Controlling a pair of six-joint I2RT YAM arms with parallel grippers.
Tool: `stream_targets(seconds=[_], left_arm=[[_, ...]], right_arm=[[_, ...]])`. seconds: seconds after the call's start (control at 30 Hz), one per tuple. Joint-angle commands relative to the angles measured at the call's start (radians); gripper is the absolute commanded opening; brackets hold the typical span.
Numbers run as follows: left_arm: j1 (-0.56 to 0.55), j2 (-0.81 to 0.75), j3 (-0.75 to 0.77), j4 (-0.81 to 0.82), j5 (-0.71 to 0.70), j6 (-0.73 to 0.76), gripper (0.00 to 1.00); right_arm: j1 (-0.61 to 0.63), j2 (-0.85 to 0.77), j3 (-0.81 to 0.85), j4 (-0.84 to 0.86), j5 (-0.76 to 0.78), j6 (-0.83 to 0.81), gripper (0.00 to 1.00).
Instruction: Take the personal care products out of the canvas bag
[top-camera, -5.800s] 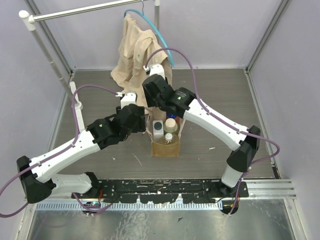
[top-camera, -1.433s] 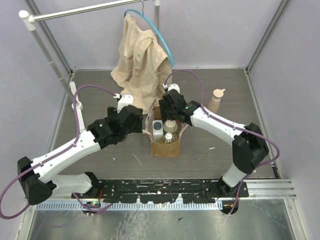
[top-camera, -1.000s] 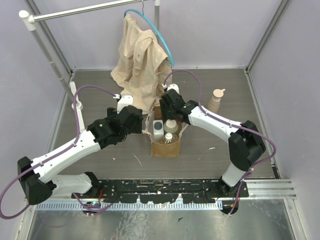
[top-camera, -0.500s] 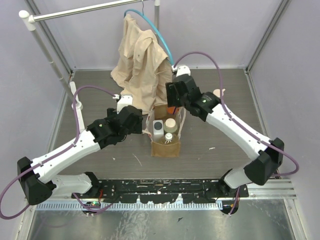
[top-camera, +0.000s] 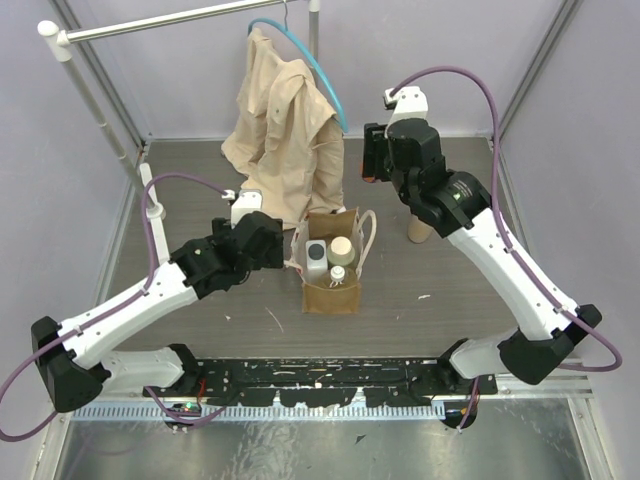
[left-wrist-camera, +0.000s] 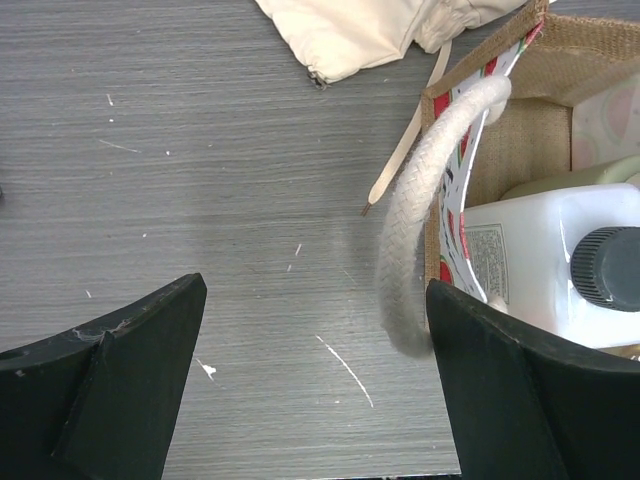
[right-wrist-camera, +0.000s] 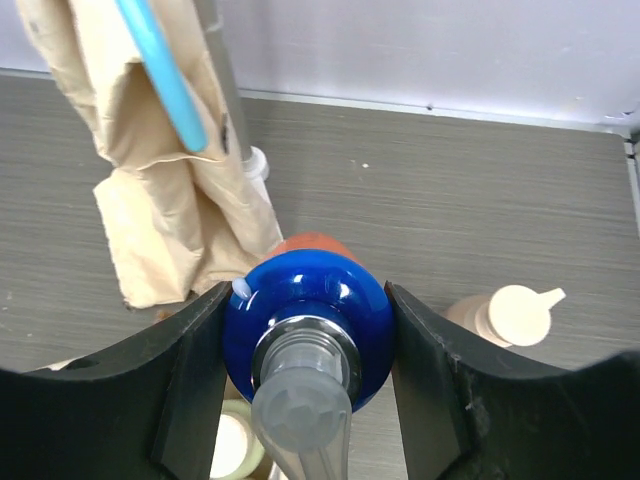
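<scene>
The orange bottle needs to go down onto the table beside the peach pump-top bottle (top-camera: 419, 228), where space shows next to the bag (top-camera: 330, 288), so my right gripper needs to lower it there.
The canvas bag (top-camera: 330, 288) stands upright mid-table. In it are the white jug-shaped bottle (top-camera: 316, 258), the pale olive bottle with a cream cap (top-camera: 342, 248) and the small clear bottle with a white cap (top-camera: 337, 273). My right gripper (top-camera: 372, 165) is raised behind and to the right of the bag, shut on the blue cap (right-wrist-camera: 308, 325) of the orange bottle (right-wrist-camera: 305, 246). The peach pump-top bottle (top-camera: 419, 228) stands on the table right of the bag, partly hidden by my right arm. My left gripper (left-wrist-camera: 312, 300) is open at the bag's left side, with the cream handle (left-wrist-camera: 420, 200) just inside its right finger.
A large beige shirt (top-camera: 285, 120) on a blue hanger (top-camera: 315, 60) hangs from a rail at the back, touching the table behind the bag. A white rack post (top-camera: 95, 110) stands at the left. Walls close in the back and both sides.
My right gripper has lifted the orange bottle out of the bag and carried it up and to the back right. The peach bottle came out earlier. My left arm has stayed still.
</scene>
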Motion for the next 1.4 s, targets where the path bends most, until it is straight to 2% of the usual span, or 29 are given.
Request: stream_targets(seconds=[0.0, 0.27, 0.47, 1.37], left_arm=[[0.005, -0.021, 0.017, -0.027, 0.018, -0.029, 0.99], [0.004, -0.038, 0.016, -0.053, 0.066, -0.057, 0.99], [0.004, -0.036, 0.009, -0.039, 0.083, -0.061, 0.98], [0.004, -0.021, -0.024, -0.04, 0.095, -0.086, 0.99]], right_arm=[[-0.052, -0.058, -0.033, 0.093, 0.029, -0.008, 0.43], [-0.227, -0.089, -0.239, 0.17, -0.097, 0.054, 0.44], [-0.293, -0.056, -0.374, 0.266, -0.155, 0.062, 0.4], [-0.309, 0.054, -0.607, 0.393, -0.203, 0.129, 0.4]])
